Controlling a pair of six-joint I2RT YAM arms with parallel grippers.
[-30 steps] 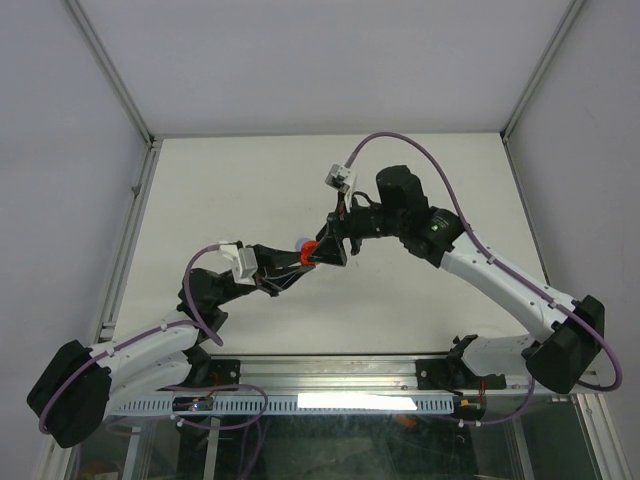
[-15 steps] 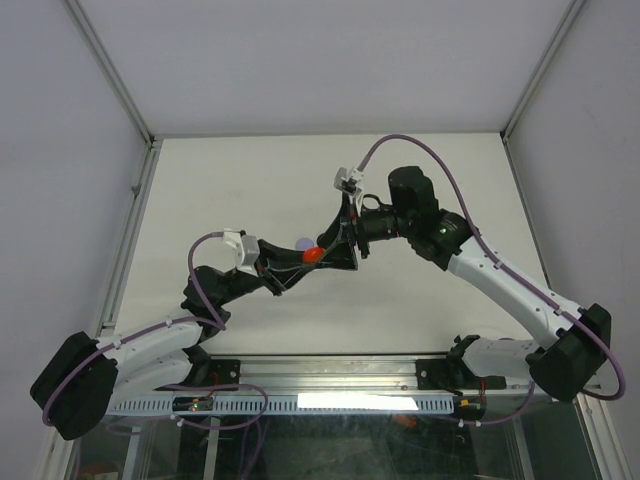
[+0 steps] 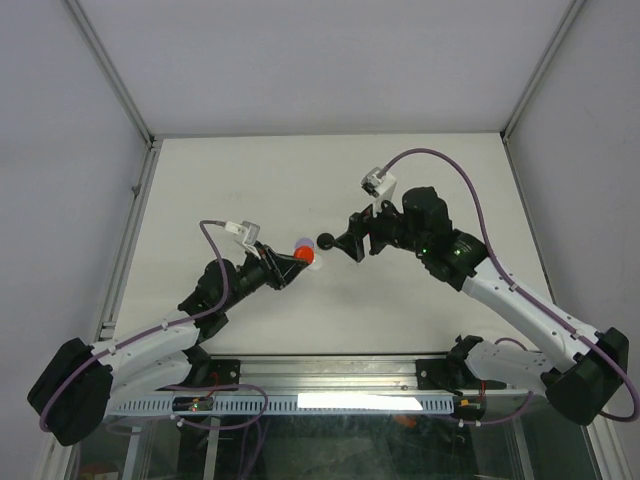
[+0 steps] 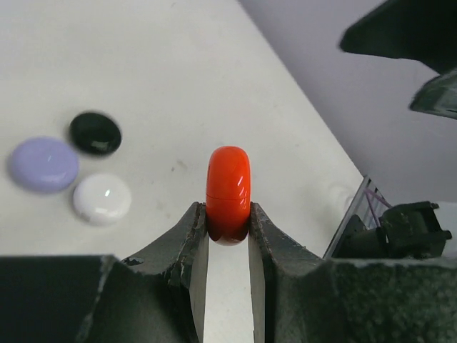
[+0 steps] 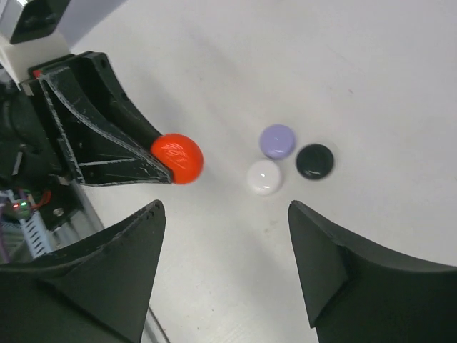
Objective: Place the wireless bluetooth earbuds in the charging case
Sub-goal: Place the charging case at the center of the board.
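Note:
Closed cases lie together on the tabletop, and the spot beside the white and lavender cases is bare, so my left gripper will go down toward that spot next to release the red case (image 3: 304, 256).
My left gripper (image 3: 296, 259) is shut on a closed red round case (image 3: 304, 256), gripped on edge between the fingertips above the table; it shows in the left wrist view (image 4: 228, 191) and the right wrist view (image 5: 178, 158). My right gripper (image 3: 347, 242) is open and empty, to the right of the red case and apart from it; its jaws stand wide in its wrist view (image 5: 223, 209). No small stemmed earbud shows in any view.
Three closed round cases lie together on the table: lavender (image 5: 277, 141), white (image 5: 263, 176) and black (image 5: 315, 161). They also show in the left wrist view as lavender (image 4: 43, 163), white (image 4: 102, 199) and black (image 4: 95, 133).
My right gripper has let go of the red case and drawn back from it to the right, now open. My left gripper has pulled slightly left, still holding the red case.

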